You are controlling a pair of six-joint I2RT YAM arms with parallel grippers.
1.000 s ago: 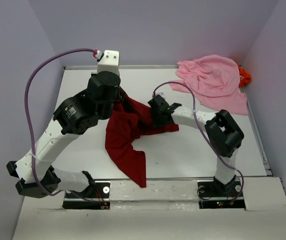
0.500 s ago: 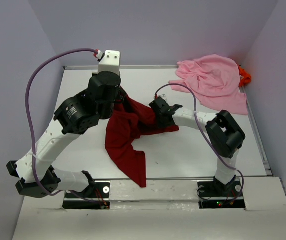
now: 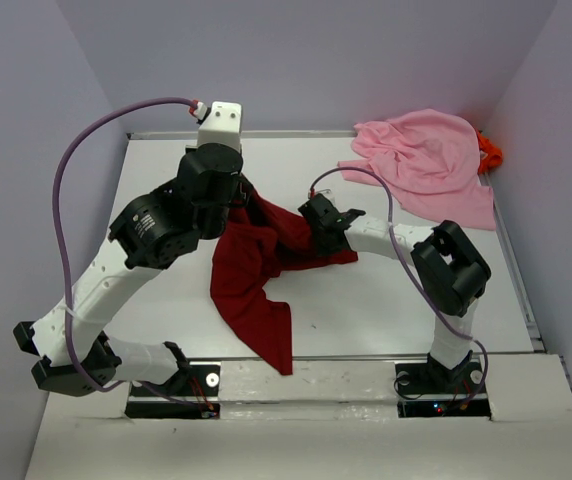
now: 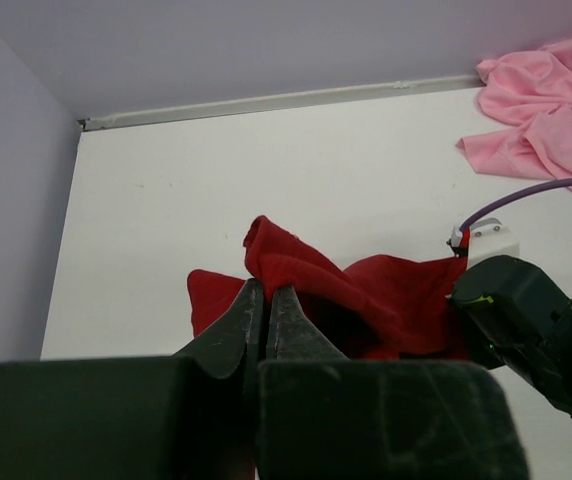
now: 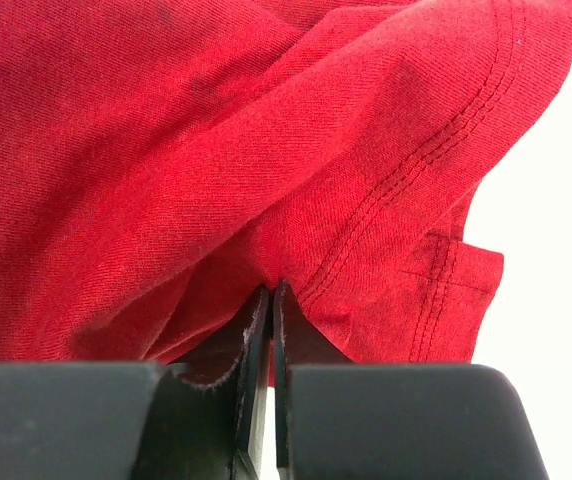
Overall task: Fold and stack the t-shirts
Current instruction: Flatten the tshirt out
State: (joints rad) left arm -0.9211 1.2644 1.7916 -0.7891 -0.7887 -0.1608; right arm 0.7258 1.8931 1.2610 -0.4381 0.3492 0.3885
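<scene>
Next, my left gripper moves outward and down toward the bare table by the metal bar to release the t-shirt's raised fold, since the red t-shirt [image 3: 254, 275] lies crumpled.
The dark red t-shirt [image 3: 254, 275] lies crumpled at the table's middle, one end trailing toward the front edge. My left gripper [image 4: 267, 291] is shut on a raised fold at the shirt's [image 4: 386, 290] upper left edge. My right gripper [image 5: 271, 291] is shut on a pinch of the red cloth [image 5: 196, 140] beside a stitched hem, at the shirt's right side [image 3: 318, 228]. The light pink t-shirt [image 3: 428, 160] sits bunched in the far right corner. Only a bit of the bright orange t-shirt [image 3: 490, 152] shows behind it.
The white table [image 3: 396, 300] is boxed in by grey walls on the left, back and right. A metal rail [image 3: 296, 132] runs along its back edge. A purple cable [image 3: 66, 190] loops off the left arm, and another [image 3: 386, 200] arcs over the right forearm.
My right gripper has closed its jaws onto the red cloth and shifted slightly to the right. The left arm and its grip have not moved.
</scene>
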